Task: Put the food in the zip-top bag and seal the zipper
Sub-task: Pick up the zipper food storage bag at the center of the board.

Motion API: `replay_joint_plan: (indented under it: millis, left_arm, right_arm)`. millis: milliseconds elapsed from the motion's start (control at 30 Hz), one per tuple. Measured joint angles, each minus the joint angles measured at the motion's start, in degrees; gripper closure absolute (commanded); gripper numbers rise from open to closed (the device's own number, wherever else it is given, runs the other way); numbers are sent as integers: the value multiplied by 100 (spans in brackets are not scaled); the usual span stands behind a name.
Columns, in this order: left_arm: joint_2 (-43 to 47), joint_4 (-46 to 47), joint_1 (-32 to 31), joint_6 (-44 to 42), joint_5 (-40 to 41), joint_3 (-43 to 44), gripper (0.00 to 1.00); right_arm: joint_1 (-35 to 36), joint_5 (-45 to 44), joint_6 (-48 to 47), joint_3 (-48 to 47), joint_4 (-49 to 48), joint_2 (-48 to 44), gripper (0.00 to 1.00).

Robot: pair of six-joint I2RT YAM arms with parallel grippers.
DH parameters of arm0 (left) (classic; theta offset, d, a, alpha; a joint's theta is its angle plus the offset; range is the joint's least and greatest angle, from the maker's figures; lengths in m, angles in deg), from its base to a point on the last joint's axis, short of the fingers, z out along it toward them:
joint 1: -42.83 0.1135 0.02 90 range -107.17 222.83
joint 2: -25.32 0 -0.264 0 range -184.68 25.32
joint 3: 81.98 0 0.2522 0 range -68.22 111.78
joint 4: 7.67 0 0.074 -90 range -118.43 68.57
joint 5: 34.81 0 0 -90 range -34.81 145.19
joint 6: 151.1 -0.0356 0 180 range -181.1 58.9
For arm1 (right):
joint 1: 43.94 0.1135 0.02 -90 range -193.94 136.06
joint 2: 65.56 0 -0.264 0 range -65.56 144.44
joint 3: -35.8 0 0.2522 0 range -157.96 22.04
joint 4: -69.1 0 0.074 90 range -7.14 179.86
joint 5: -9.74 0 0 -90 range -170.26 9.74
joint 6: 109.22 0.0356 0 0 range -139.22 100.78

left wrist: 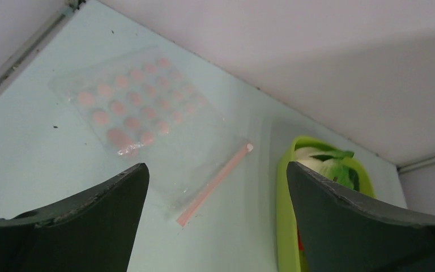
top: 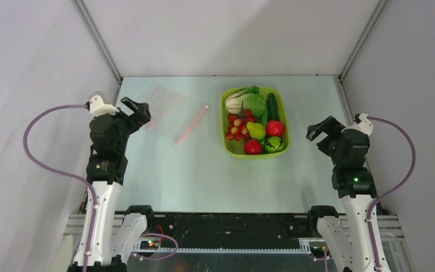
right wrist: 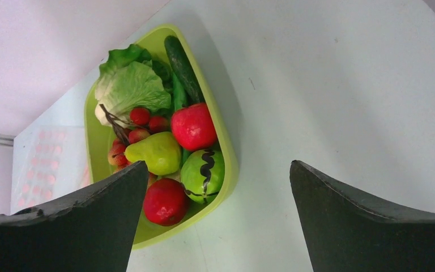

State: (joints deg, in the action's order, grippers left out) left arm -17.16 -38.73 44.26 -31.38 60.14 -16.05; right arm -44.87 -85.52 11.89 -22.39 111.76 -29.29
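The left gripper moves across the bag (top: 170, 110) toward the tray and down next. Its open fingers turn astride the pink zipper's middle, since the zipper lies at an angle below.
The clear zip-top bag (top: 170, 110) lies flat on the table at back left, its pink zipper (top: 191, 124) on the side facing the tray; it also shows in the left wrist view (left wrist: 147, 119) with its zipper (left wrist: 215, 184). The food sits in the lime-green tray (top: 225, 122): lettuce (top: 248, 101), cucumber (top: 272, 106), two tomatoes (top: 275, 128), pear (top: 255, 130), green pepper (top: 274, 144), cherries (top: 238, 124). In the right wrist view the food (right wrist: 164, 153) lies ahead and left. My left gripper (top: 137, 113) is open and empty beside the bag. My right gripper (top: 321, 130) is open and empty, right of the tray.
Grey walls enclose the table on the left, back and right. The tray (right wrist: 226, 164) stands between the bag and my right arm. The arm bases and a black rail run along the near edge.
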Motion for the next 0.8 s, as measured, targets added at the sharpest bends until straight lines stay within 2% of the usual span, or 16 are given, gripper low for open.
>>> replay_joint_plan:
  millis: [233, 433, 633, 800]
  left_arm:
    - [-1001, 393, -2, -490, -800, -31, 2]
    - [-2702, 754, -216, -1287, -1091, 125, 2]
    - [-4929, 42, -1252, -2570, -472, 1572, 2]
    - [-6275, -452, -1556, -3270, -426, 2568, 2]
  right_arm:
    - [0, 437, -92, 7, -101, -127, 0]
    - [0, 940, -258, 24, -249, -131, 0]
    - [0, 1034, -269, 52, -308, -136, 0]
    - [0, 1038, -341, 83, -306, -186, 0]
